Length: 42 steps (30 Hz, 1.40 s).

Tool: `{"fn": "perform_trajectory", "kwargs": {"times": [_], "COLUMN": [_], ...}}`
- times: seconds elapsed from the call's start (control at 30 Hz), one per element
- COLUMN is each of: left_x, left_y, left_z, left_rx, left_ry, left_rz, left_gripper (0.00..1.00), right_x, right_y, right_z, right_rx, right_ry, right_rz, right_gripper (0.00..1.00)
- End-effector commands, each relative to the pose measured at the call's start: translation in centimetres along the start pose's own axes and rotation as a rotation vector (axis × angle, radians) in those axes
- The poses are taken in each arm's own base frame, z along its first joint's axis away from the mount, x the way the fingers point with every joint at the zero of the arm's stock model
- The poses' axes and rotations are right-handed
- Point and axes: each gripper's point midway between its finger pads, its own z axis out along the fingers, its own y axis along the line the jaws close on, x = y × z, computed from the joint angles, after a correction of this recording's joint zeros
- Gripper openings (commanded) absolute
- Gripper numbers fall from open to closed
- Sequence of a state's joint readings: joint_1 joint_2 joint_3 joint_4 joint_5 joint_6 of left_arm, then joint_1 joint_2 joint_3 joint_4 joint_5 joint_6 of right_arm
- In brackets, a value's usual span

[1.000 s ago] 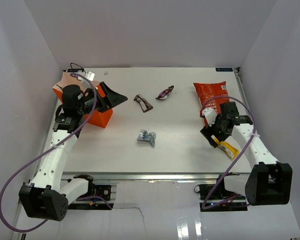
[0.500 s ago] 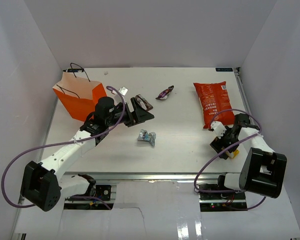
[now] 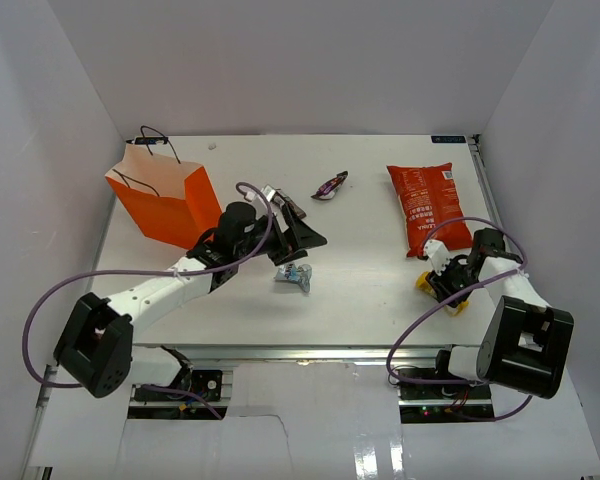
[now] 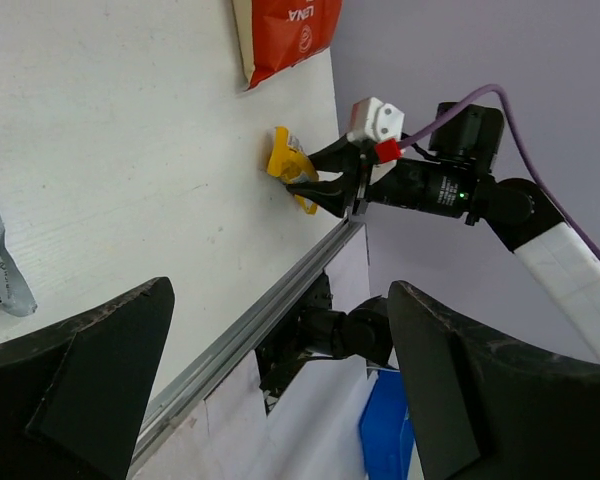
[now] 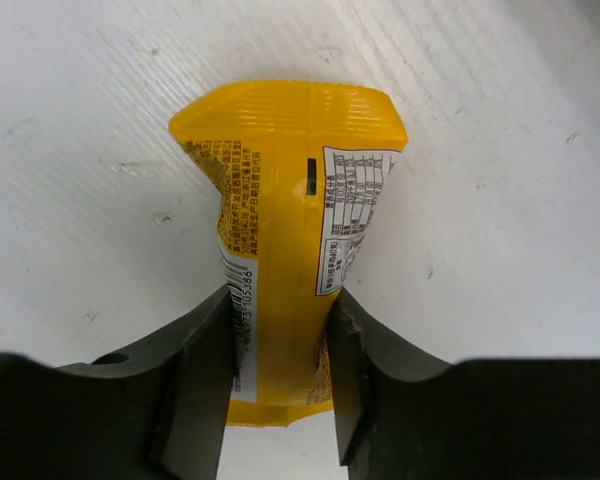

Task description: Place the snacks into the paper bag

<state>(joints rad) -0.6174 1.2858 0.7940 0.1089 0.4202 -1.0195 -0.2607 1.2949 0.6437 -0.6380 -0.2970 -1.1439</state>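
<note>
The yellow wrapper is to the right of my left gripper in the top view: I should carry that gripper across onto the yellow wrapper's loose end [image 3: 423, 284] [image 4: 280, 146], clear of fingers.
My right gripper [image 5: 280, 330] is shut on a yellow wrapper [image 5: 290, 200] that lies flat on the table, one finger pressed against each side. From above, that yellow wrapper [image 3: 423, 284] shows at the right gripper [image 3: 446, 286], near the table's right front. My left gripper [image 3: 300, 236] hangs open and holds nothing, just above and behind a silver-blue wrapper [image 3: 293, 275]. The orange paper bag [image 3: 165, 205] stands at the back left. Along the right side lies a red crisp packet [image 3: 423, 205]. A dark wrapper [image 3: 330, 186] rests at the back centre.
The left wrist view looks across the table at the right gripper [image 4: 325, 185] and the yellow wrapper [image 4: 288, 168], with the table's metal front rail [image 4: 240, 330] below. White walls close in the left, back and right sides.
My left arm has swung from the bag out to the middle of the table, still open. My right gripper dropped onto the yellow wrapper and closed on it.
</note>
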Motion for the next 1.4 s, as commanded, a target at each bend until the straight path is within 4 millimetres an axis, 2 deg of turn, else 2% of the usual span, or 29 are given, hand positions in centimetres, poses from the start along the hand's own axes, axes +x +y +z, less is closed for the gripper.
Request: {"fn": "perform_trajectory", "kwargs": {"times": [0.0, 0.07, 0.2, 0.33, 0.37, 0.43, 0.47, 0.5, 0.6, 0.7, 0.77, 0.9, 1.03, 1.13, 1.37], "left_x": [0.2, 0.5, 2.4, 3.5, 3.9, 4.4, 5.1, 4.9, 5.1, 5.4, 5.3, 5.7, 6.0, 6.3, 7.0], "left_y": [-1.1, -1.3, -2.1, -2.3, -2.3, -2.3, -1.3, -2.5, -2.7, -2.6, -3.2, -2.9, -2.5, -2.7, -2.7], "left_z": [1.6, 3.0, 5.7, 8.6, 10.0, 11.3, 12.5, 13.2, 15.2, 16.4, 16.8, 17.1, 17.2, 17.2, 17.1], "left_rx": [0.01, 0.007, 0.005, -0.006, -0.005, -0.005, -0.026, 0.002, 0.009, 0.011, 0.023, 0.016, 0.008, 0.013, 0.014], "left_ry": [0.005, 0.03, 0.095, 0.148, 0.172, 0.2, 0.226, 0.234, 0.257, 0.274, 0.277, 0.285, 0.293, 0.302, 0.324], "left_rz": [-0.044, -0.063, -0.075, -0.106, -0.106, -0.113, -0.131, -0.126, -0.134, -0.14, -0.135, -0.138, -0.145, -0.142, -0.145], "left_gripper": [0.98, 0.98, 0.98, 0.98, 0.98, 0.98, 0.98, 0.98, 0.97, 0.96, 0.96, 0.96, 0.95, 0.93, 0.72], "right_x": [-2.4, -3.5, -5.9, -9.3, -10.6, -11.8, -12.7, -13.5, -15.2, -16.6, -17.2, -18.0, -19.0, -19.6, -20.5], "right_y": [0.1, 0.0, 0.3, 0.6, 0.6, 0.8, 1.0, 1.4, 2.3, 3.2, 3.8, 4.5, 6.1, 6.3, 5.1], "right_z": [-0.3, -0.8, -2.0, -3.8, -4.3, -4.9, -5.2, -5.5, -5.9, -6.0, -6.0, -5.4, -5.0, -4.7, -4.2], "right_rx": [-0.01, -0.019, -0.053, -0.105, -0.12, -0.137, -0.151, -0.167, -0.192, -0.21, -0.22, -0.238, -0.275, -0.271, -0.234], "right_ry": [-0.122, -0.168, -0.262, -0.375, -0.406, -0.436, -0.45, -0.473, -0.5, -0.521, -0.531, -0.548, -0.552, -0.558, -0.557], "right_rz": [-0.06, -0.059, -0.055, -0.02, -0.006, 0.002, 0.009, 0.006, -0.001, -0.01, -0.02, 0.001, -0.019, -0.022, 0.032], "right_gripper": [0.42, 0.38, 0.33, 0.31, 0.31, 0.31, 0.31, 0.31, 0.31, 0.31, 0.31, 0.31, 0.3, 0.3, 0.3]}}
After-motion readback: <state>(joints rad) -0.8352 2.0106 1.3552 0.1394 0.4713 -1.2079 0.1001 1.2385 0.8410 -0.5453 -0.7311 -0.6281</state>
